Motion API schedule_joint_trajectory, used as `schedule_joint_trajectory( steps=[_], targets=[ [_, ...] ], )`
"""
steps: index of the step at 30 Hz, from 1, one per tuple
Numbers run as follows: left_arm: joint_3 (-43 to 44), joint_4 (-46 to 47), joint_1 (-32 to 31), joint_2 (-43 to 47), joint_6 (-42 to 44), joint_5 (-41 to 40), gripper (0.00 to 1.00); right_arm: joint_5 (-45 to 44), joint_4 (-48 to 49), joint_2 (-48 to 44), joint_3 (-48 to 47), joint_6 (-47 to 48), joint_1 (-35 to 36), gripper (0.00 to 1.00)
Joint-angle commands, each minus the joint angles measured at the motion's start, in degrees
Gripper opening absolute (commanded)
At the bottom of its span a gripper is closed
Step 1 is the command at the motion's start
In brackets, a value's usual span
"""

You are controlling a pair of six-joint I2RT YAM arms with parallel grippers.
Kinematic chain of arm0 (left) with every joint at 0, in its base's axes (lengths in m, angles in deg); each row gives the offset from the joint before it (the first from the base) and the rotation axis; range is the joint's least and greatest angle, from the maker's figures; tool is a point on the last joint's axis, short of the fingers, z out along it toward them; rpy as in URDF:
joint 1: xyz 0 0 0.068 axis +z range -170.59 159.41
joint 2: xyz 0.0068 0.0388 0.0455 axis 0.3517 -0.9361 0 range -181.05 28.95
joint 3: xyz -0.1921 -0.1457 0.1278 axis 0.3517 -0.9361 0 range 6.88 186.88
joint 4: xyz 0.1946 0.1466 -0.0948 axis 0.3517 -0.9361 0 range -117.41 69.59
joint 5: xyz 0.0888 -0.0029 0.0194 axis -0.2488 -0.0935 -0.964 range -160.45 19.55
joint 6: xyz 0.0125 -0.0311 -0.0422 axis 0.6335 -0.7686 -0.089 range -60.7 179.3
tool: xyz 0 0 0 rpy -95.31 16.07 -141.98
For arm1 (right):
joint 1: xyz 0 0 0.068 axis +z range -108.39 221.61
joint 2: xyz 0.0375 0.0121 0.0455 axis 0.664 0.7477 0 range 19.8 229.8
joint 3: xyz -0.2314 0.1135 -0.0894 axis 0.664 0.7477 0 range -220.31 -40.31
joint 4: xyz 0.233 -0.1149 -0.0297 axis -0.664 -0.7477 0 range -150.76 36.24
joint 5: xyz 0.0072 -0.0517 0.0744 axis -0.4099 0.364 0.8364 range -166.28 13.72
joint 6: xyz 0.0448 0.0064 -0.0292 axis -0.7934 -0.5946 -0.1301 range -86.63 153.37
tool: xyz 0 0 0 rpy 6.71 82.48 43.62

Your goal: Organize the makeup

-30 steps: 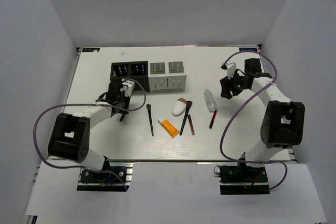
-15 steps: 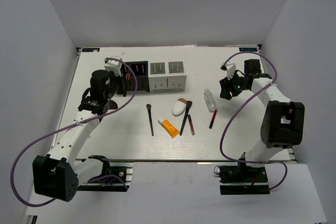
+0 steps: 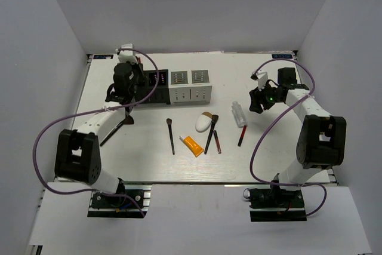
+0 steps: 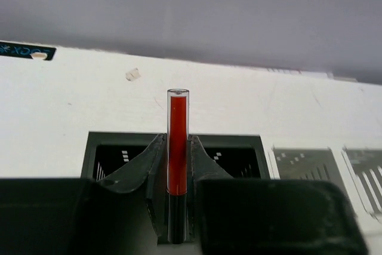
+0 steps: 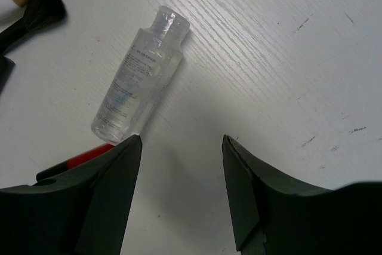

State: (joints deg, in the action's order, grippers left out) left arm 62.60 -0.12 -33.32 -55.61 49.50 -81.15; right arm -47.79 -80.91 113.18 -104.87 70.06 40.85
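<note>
My left gripper shifts left in the wrist view to the black box's open end section (image 4: 118, 158) below it next. It brings the red lip gloss tube down, then lets go of it.
My left gripper (image 4: 177, 143) is shut on a slim, clear-walled red lip gloss tube, which sticks out past the fingertips over the black compartment box (image 4: 119, 138). In the top view that gripper (image 3: 128, 79) hovers at the black box's (image 3: 154, 79) left end. My right gripper (image 5: 182, 141) stands open just above the table, beside a small clear bottle (image 5: 138, 88) lying flat. The bottle (image 3: 239, 114) lies left of this gripper (image 3: 258, 101). Mid-table lie a thin brush (image 3: 171, 135), a white sponge (image 3: 203, 124), an orange tube (image 3: 193, 146), a second brush (image 3: 210, 132), a dark pencil (image 3: 216, 141) and a red pencil (image 3: 242, 135).
A white compartment box (image 3: 191, 86) adjoins the black one on its right, and it (image 4: 310, 159) also shows in the left wrist view. White walls close in the table on three sides. A purple cable loops off each arm.
The left arm has risen from low in front of the black box and swung back over the box's left end with the lip gloss tube. The right gripper has barely moved.
</note>
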Motion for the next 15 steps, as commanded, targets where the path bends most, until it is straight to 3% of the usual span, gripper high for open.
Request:
schedule_joint_trajectory(
  steps=[1,10,15],
  targets=[
    [3.0,5.8,0.2,-2.0,1.2,-5.2,0.0,1.2,1.2,-2.5,1.0,1.1,-0.3,0.63],
    [4.7,2.5,0.7,-8.6,5.2,-7.4,0.0,1.0,1.1,-2.0,0.2,1.2,-0.3,0.63],
    [3.7,1.4,0.7,-8.3,5.1,-8.3,0.39,1.4,0.8,-1.4,-0.5,1.3,-0.2,0.64]
  ],
)
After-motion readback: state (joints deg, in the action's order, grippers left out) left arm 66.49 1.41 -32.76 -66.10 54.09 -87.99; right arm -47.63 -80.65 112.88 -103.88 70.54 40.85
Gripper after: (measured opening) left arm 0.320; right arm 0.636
